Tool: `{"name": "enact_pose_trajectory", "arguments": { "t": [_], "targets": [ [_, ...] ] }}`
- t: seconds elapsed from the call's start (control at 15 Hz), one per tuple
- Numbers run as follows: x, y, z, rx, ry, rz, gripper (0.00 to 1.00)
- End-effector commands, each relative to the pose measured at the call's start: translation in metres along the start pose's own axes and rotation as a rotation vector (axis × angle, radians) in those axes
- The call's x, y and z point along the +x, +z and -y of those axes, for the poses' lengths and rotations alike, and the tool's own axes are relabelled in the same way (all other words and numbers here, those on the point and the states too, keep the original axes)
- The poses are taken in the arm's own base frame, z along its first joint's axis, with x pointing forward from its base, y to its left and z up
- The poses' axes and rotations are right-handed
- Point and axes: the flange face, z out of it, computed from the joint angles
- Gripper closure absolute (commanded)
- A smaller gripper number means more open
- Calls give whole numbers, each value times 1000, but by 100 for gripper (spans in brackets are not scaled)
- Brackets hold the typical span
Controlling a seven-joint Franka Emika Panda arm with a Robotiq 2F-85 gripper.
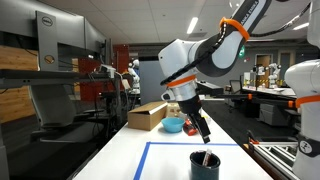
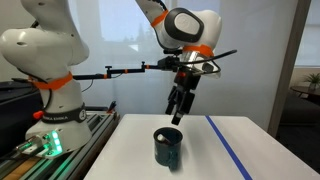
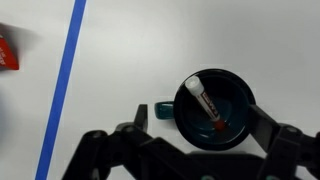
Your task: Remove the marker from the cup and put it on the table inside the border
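The robot will lower its gripper into the cup's opening, with its open fingers around the marker's white upper end [image 3: 195,87], because that end leans up by the cup's rim.
A dark teal cup [image 1: 205,164] stands on the white table inside the blue tape border; it also shows in an exterior view [image 2: 167,147] and in the wrist view [image 3: 213,110]. A white marker with a red label [image 3: 206,100] leans inside the cup, its top showing in an exterior view [image 1: 207,157]. My gripper [image 1: 201,128] hangs above the cup, clear of it, also in an exterior view [image 2: 176,108]. In the wrist view its fingers [image 3: 200,125] straddle the cup from above, open and empty.
A blue tape line [image 3: 62,85] marks the border on the table, also seen in an exterior view [image 1: 175,145]. A cardboard box [image 1: 146,116] and a blue bowl [image 1: 173,125] sit at the far end. A red object [image 3: 7,50] lies outside the tape.
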Motion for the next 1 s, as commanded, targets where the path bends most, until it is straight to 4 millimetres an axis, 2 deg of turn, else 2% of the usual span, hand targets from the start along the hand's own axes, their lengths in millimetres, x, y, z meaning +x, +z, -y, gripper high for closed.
{"name": "enact_pose_trajectory", "arguments": {
  "t": [0.0, 0.53, 0.6, 0.67, 0.73, 0.8, 0.87, 0.93],
  "targets": [
    [17, 11, 6, -28, -25, 13, 0],
    [31, 24, 24, -38, -49, 50, 0],
    [31, 25, 24, -38, -51, 54, 20],
    [32, 26, 23, -40, -48, 56, 17],
    [32, 27, 23, -40, -45, 58, 32],
    [32, 29, 22, -39, -40, 61, 42],
    [32, 31, 21, -37, -37, 64, 48],
    [32, 33, 21, -36, -34, 71, 38]
  ]
}}
